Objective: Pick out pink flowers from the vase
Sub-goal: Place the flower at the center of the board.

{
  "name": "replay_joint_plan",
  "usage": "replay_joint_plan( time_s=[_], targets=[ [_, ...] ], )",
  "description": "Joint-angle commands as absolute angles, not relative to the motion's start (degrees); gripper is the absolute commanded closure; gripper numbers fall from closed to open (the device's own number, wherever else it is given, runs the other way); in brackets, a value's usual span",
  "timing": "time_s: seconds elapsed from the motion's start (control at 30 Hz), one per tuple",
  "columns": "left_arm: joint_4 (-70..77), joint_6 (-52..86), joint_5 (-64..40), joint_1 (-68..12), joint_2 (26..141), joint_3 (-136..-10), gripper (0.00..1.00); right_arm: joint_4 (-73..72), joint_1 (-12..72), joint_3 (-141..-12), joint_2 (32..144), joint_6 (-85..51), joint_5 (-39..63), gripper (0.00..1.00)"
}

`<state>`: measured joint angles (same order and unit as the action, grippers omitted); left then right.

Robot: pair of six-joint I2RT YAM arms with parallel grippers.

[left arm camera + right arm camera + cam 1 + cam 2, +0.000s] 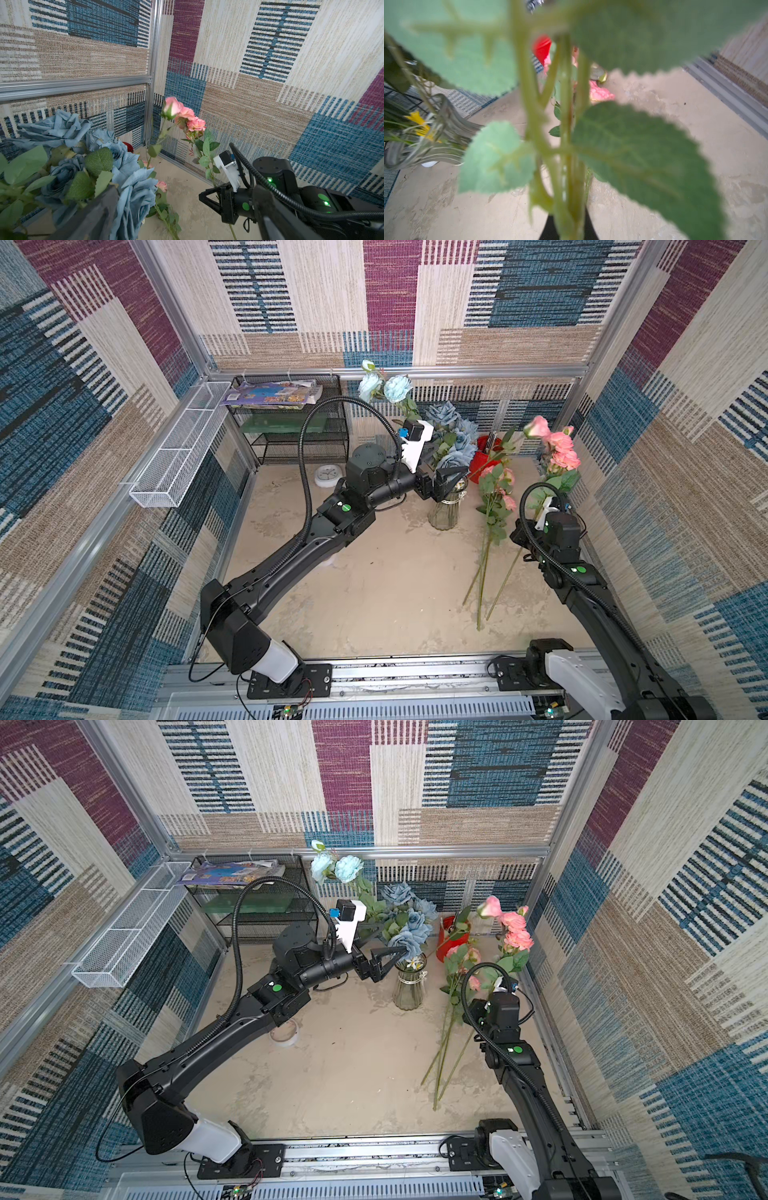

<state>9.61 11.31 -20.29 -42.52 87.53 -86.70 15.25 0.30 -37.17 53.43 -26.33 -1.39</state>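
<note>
The upright bunch of pink flowers comes down next beside the lying pink flowers (pixel 600 91), which are below, toward the vase. My right gripper tilts downward, lowers it and releases the stems.
The clear ribbed vase (pixel 444 514) (pixel 409 990) stands mid-table and holds dusty-blue roses (pixel 455 439) (pixel 62 128). My left gripper (pixel 451 479) (pixel 392 961) is open at the vase's mouth, the blue blooms mostly beyond its left jaw. Near the right wall my right gripper (pixel 209 196) (pixel 566 228) is shut on the green stems of a bunch of pink flowers (pixel 559 443) (pixel 515 928) (pixel 187 118), held upright. More pink flowers (pixel 498 489) (pixel 459 963) lie on the table between the vase and the right arm, stems pointing towards the front.
A red cup (pixel 484 460) stands behind the lying flowers. Pale blue blooms (pixel 384 387) rise above the vase. A black mesh shelf (pixel 291 427) and a white wire basket (pixel 183 452) are at the back left. A small white disc (pixel 327 476) and a tape roll (pixel 284 1038) lie near the left arm.
</note>
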Motion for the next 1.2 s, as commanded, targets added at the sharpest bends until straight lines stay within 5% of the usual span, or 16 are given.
replay_joint_plan(
  time_s=[0.0, 0.43, 0.67, 1.17],
  targets=[
    [12.0, 10.28, -18.92, -42.49, 86.49, -85.44, 0.01, 15.05, -1.34, -36.24, 56.44, -27.55, 2.31, 1.0],
    [12.38, 9.23, -17.06, -42.53, 84.38, -80.93, 0.01, 10.41, -3.35, -34.9, 72.68, -27.5, 5.89, 1.0],
    [12.88, 9.53, -16.79, -42.51, 84.02, -79.2, 0.01, 9.47, -0.81, -35.92, 76.27, -28.54, -0.13, 1.0],
    [12.21, 9.37, -16.4, -42.53, 82.15, -76.14, 0.01, 12.16, 6.79, -42.23, 82.57, -29.75, -15.52, 0.61]
  ],
)
